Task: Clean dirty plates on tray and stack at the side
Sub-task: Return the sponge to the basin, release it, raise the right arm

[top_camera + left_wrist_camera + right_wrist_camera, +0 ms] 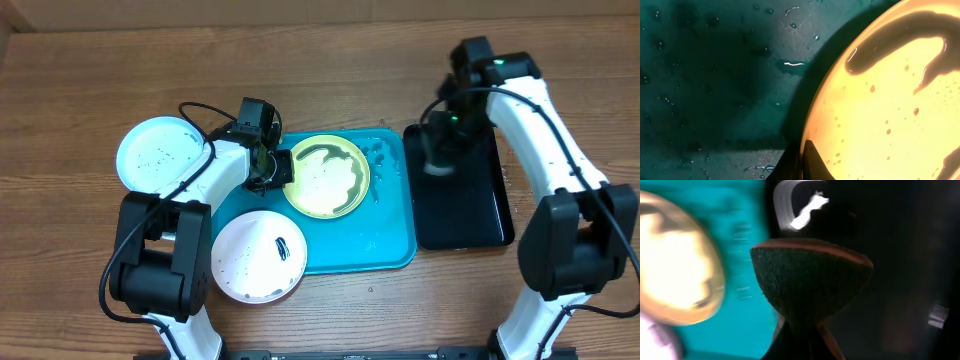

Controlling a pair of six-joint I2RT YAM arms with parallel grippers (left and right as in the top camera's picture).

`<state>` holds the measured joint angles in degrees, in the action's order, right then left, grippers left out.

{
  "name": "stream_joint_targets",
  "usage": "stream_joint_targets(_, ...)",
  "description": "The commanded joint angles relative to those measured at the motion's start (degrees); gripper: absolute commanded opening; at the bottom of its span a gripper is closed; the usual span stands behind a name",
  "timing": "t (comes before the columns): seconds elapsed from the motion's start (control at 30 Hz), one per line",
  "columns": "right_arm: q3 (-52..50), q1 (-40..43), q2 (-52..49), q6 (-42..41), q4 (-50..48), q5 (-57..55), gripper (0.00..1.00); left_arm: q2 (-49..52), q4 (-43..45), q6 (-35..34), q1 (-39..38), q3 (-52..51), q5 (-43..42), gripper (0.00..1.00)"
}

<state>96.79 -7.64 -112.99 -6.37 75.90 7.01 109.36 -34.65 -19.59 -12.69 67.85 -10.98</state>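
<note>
Next, the right gripper moves down, away from the black tray's edge, onto the middle of the black tray, since the sponge (810,280) hangs above that edge.
A lime-green-rimmed plate (326,178) with a dark curved smear lies on the turquoise tray (380,240). My left gripper (272,170) is shut on that plate's left rim. In the left wrist view the rim of the plate (880,110) is pinched between the dark fingers (815,162). A teal-rimmed plate (160,155) rests on the table at far left. A pinkish-brown-rimmed plate (255,258) with a small dark mark sits at the tray's front left corner. My right gripper (440,150) hovers over the black tray, shut on a dark green sponge (810,280).
A narrow black tray (460,205) lies right of the turquoise tray. Water droplets dot the turquoise tray (715,75) around the plate. Bare wooden table surrounds both trays.
</note>
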Motion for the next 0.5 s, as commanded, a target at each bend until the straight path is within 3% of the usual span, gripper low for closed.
stream_joint_targets(0.0, -3.5, 1.8, 0.8, 0.4, -1.2, -7.5, 0.04, 0.0, 0.0, -0.8, -0.1, -0.3, 0.0, 0.04)
stream_joint_targets(0.3, -14.5, 3.1, 0.8, 0.4, -12.4, -9.0, 0.04, 0.0, 0.0, -0.8, -0.1, -0.3, 0.0, 0.04)
stream_joint_targets(0.47, -14.6, 3.1, 0.9, 0.5, -13.4, -9.5, 0.07, 0.0, 0.0, -0.7, -0.1, -0.3, 0.0, 0.04)
